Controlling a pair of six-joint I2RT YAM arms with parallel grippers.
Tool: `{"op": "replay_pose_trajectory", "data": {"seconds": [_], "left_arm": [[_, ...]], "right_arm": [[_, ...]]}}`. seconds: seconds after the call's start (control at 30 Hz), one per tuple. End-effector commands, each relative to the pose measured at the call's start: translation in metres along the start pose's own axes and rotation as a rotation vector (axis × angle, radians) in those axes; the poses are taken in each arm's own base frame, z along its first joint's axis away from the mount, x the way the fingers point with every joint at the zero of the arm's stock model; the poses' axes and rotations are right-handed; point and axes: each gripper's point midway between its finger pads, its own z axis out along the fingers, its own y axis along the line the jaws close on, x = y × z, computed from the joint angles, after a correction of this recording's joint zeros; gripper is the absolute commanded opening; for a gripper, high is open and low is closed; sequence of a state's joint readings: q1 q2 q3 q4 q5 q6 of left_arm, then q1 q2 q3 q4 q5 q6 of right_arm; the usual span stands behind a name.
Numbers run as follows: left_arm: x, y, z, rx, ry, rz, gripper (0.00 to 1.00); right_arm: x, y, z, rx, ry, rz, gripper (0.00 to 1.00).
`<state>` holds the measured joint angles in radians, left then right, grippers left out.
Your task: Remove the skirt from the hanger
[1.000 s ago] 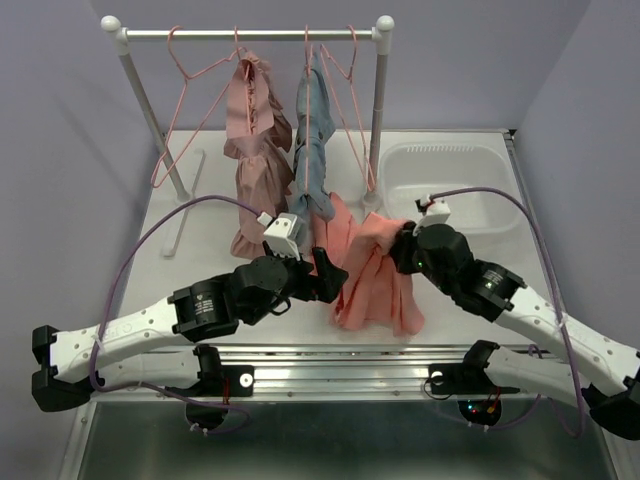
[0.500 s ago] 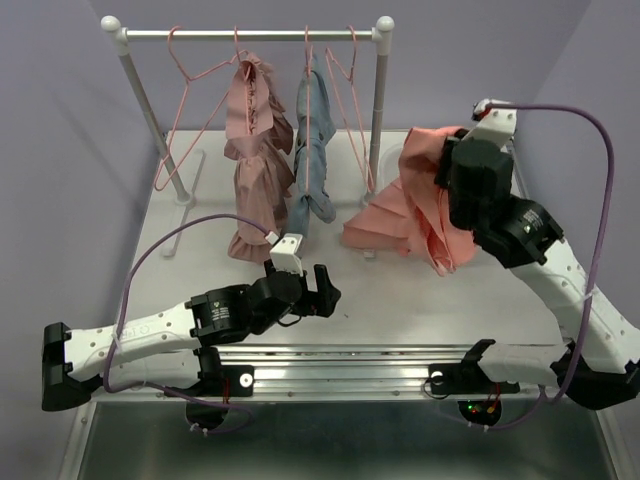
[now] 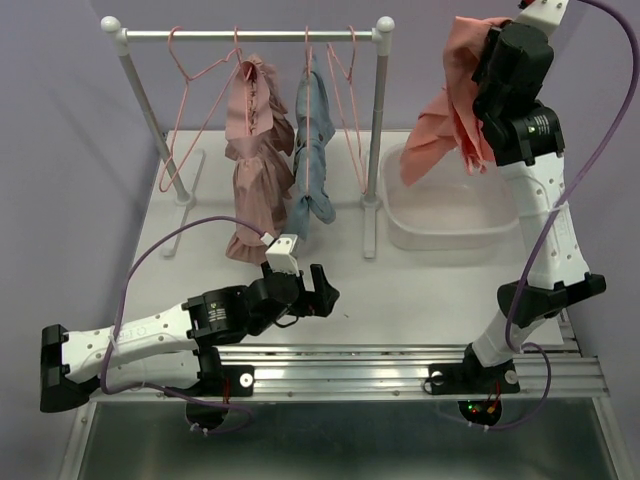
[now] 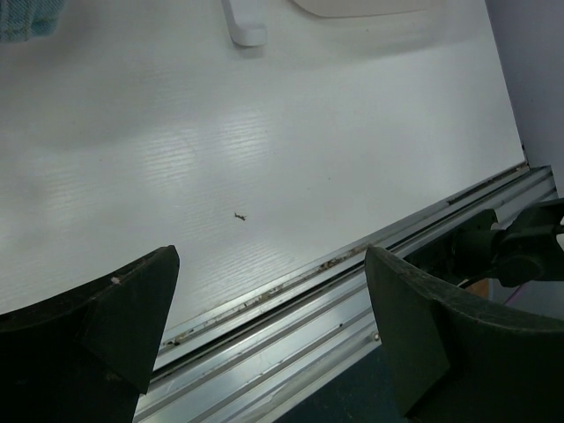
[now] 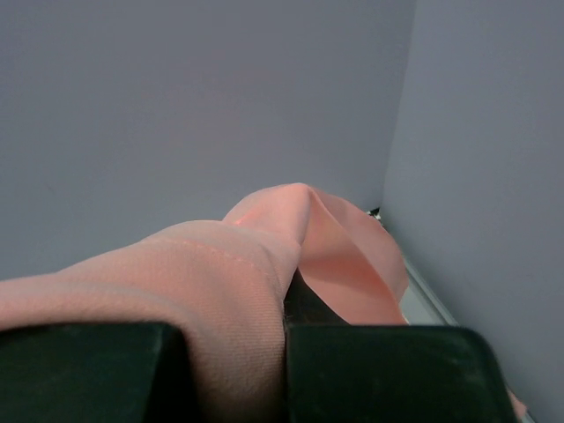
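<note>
My right gripper tilts downward next, then brings the coral-orange garment (image 3: 445, 120) down into the open white bin, then releases it.
The dusty-pink ruffled skirt (image 3: 255, 170) hangs from a pink hanger (image 3: 205, 70) on the left part of the rack rail, untouched by either gripper. My left gripper (image 3: 325, 290) is open and empty, low over the table in front of the rack; its view shows bare table between the fingers (image 4: 271, 260). My right gripper (image 3: 482, 50) is raised high at the back right, shut on the coral-orange garment (image 3: 445, 120), which dangles above the white bin (image 3: 440, 240). The right wrist view shows that cloth (image 5: 220, 282) pinched between the jaws.
A blue-grey garment (image 3: 312, 160) hangs on a hanger right of the skirt. An empty pink hanger (image 3: 345, 90) hangs beside it. The rack's right post (image 3: 376, 120) stands between the garments and the bin. The rack foot (image 4: 244, 26) shows in the left wrist view.
My right arm has lifted the coral-orange garment from the table's front up and to the back right, above the bin. My left gripper has lowered slightly, open and empty.
</note>
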<state>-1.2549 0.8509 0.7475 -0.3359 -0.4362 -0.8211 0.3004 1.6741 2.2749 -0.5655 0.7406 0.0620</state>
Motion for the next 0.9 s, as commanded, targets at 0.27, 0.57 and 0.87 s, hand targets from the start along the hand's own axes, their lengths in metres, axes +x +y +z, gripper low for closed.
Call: {"op": "replay_pose_trajectory", "data": {"seconds": [0.27,0.57,0.87], "left_arm": [[-0.014,0.006,-0.006,-0.032,-0.056,-0.015,0.99],[-0.014,0.006,-0.006,-0.053,-0.042,-0.026,0.99],[-0.016,0.004,-0.005,-0.074,-0.033,-0.029,0.99]], "right_arm": [[0.007,0.007,0.005,-0.055,-0.067,0.061,0.01],[0.111,-0.017,0.015,0.020,0.076,0.035,0.01],[0.275,-0.070,0.043,0.142,0.360,0.096,0.01]]}}
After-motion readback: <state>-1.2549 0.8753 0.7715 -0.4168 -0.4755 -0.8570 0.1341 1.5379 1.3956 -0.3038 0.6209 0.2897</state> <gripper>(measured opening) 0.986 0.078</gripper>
